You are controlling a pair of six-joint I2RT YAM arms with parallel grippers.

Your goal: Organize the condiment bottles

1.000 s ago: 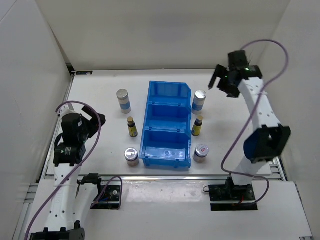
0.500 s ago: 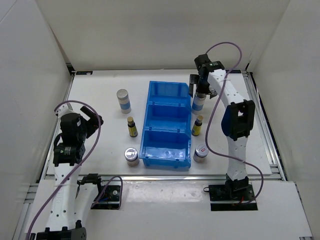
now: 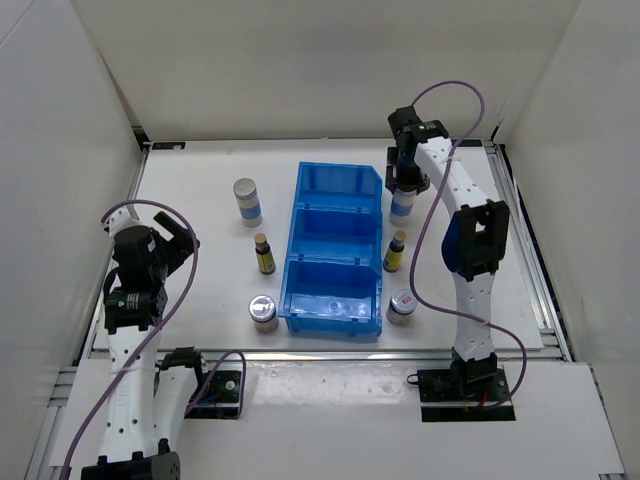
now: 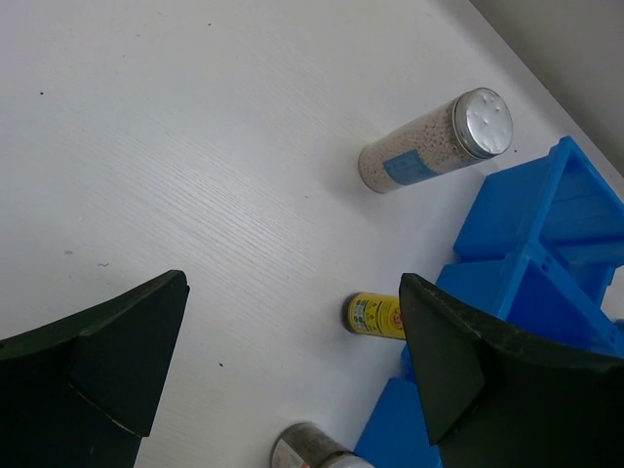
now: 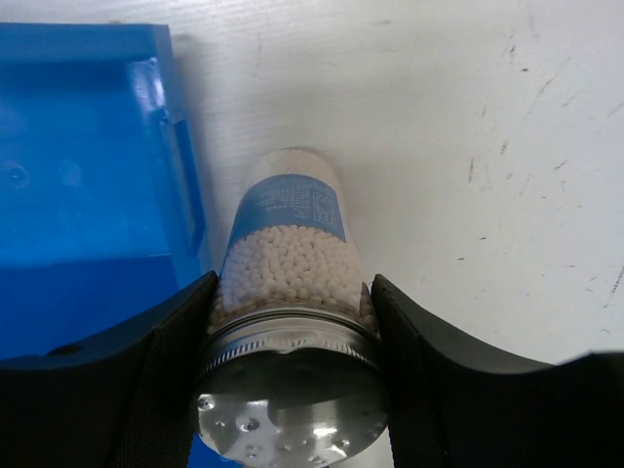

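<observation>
The robot's right gripper is holding the white bottle. It will next lift the bottle over the blue bin's side, then lower it into the bin's far section [image 3: 339, 187] [image 5: 76, 175].
My right gripper [image 3: 403, 183] [image 5: 292, 285] is shut on a white condiment bottle [image 3: 402, 206] [image 5: 291, 239] with a blue band and a silver cap, both pads pressed to its sides just under the cap. That bottle stands right of the blue bin [image 3: 335, 209]. A matching white bottle [image 3: 246, 201] [image 4: 429, 151] stands left of the bin. Slim dark yellow-labelled bottles [image 3: 264, 255] [image 3: 395, 252] and squat silver-lidded jars [image 3: 263, 312] [image 3: 401, 305] flank it further forward. At the near left my left gripper [image 3: 180, 240] [image 4: 292, 292] hangs open above bare table with nothing between its fingers.
The blue bin [image 5: 88, 146] [image 4: 546, 244] has three compartments in a row running front to back along the table's middle. White walls close in the table at the back and both sides. The right arm's cable loops above its wrist.
My right arm swung in from the far right to the white bottle by the bin and its jaws closed onto it. The left gripper drifted slightly left.
</observation>
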